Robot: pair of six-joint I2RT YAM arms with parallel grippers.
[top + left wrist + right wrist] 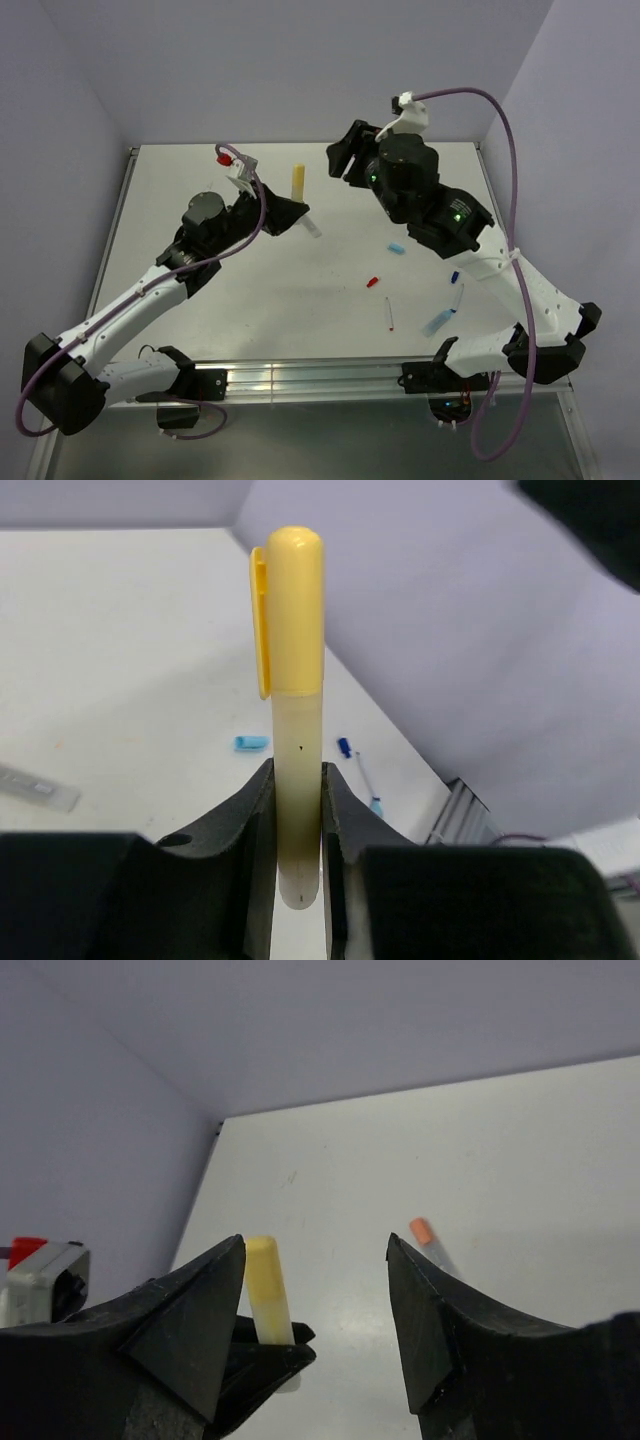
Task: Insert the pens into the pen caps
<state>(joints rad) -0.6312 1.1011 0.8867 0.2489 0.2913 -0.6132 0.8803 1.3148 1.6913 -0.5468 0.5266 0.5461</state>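
Observation:
My left gripper goes down next, tilting downward, to the bare tabletop below it beside the orange-capped pen and releases the yellowish pen (297,182), since its cap is on.
My left gripper (296,212) is shut on a yellowish pen (297,182) and holds it upright above the table. In the left wrist view (298,780) the pen's body sits between the fingers, with a yellow cap (297,610) on its upper end. My right gripper (344,153) is open and empty, just right of that pen and apart from it. In the right wrist view (315,1260) the yellow pen (266,1285) stands by its left finger. A white pen with an orange end (430,1240) lies on the table beyond.
On the table's right half lie a light blue cap (396,246), a red cap (373,282), a thin red pen (389,315), a dark blue cap (453,273), a thin blue pen (458,297) and a light blue pen (437,322). The white pen (314,229) lies by my left gripper.

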